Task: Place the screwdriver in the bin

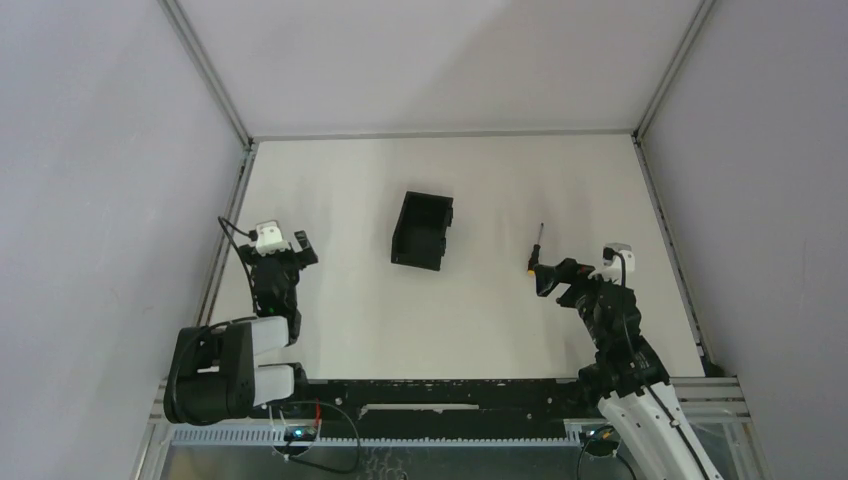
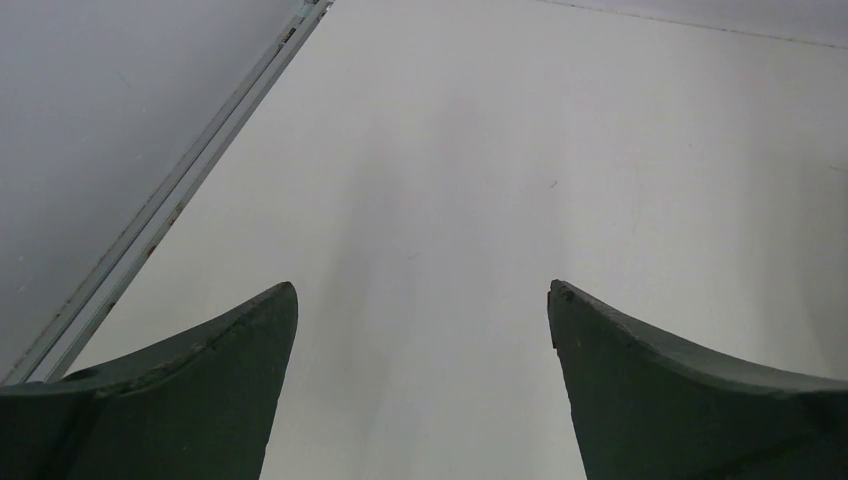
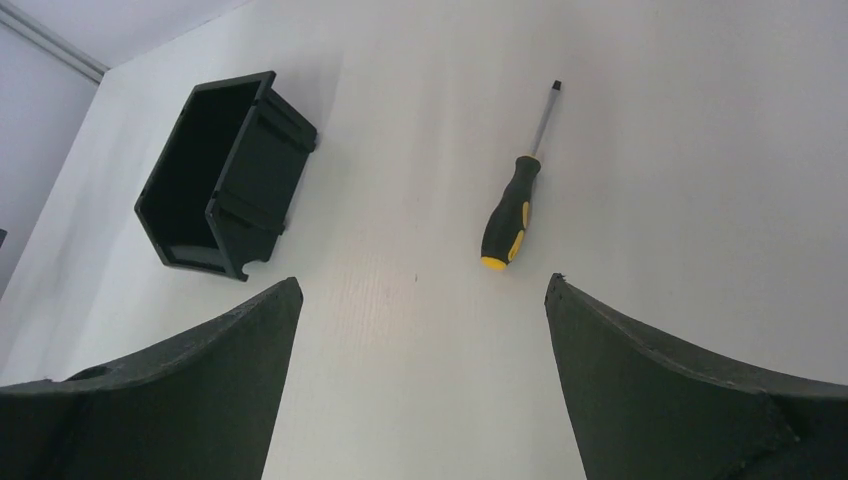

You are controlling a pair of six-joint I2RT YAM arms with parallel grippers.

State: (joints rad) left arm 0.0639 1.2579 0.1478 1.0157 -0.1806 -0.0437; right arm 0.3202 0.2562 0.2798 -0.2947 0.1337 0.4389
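Note:
The screwdriver lies flat beyond the robot's open fingers, so the right gripper needs to move outward and down next and tip over the black handle's end by the screwdriver's stem (image 1: 536, 248) (image 3: 526, 171).
The screwdriver (image 1: 536, 248) lies flat on the white table, right of centre, its yellow end nearest me. In the right wrist view the screwdriver (image 3: 508, 211) lies just beyond the fingertips, slightly right of the middle of the gap. The black bin (image 1: 422, 231) stands at the table's middle, and in the right wrist view the bin (image 3: 222, 175) is at the upper left, empty inside. My right gripper (image 1: 553, 276) is open and empty, just short of the handle's end; in its own view the right gripper (image 3: 422, 285) holds nothing. My left gripper (image 1: 292, 245) is open and empty at the far left, over bare table (image 2: 423, 290).
A metal rail (image 1: 228, 225) runs along the table's left edge, close to the left gripper; it also shows in the left wrist view (image 2: 170, 195). Another rail (image 1: 668, 250) runs along the right edge. Grey walls enclose the table on three sides.

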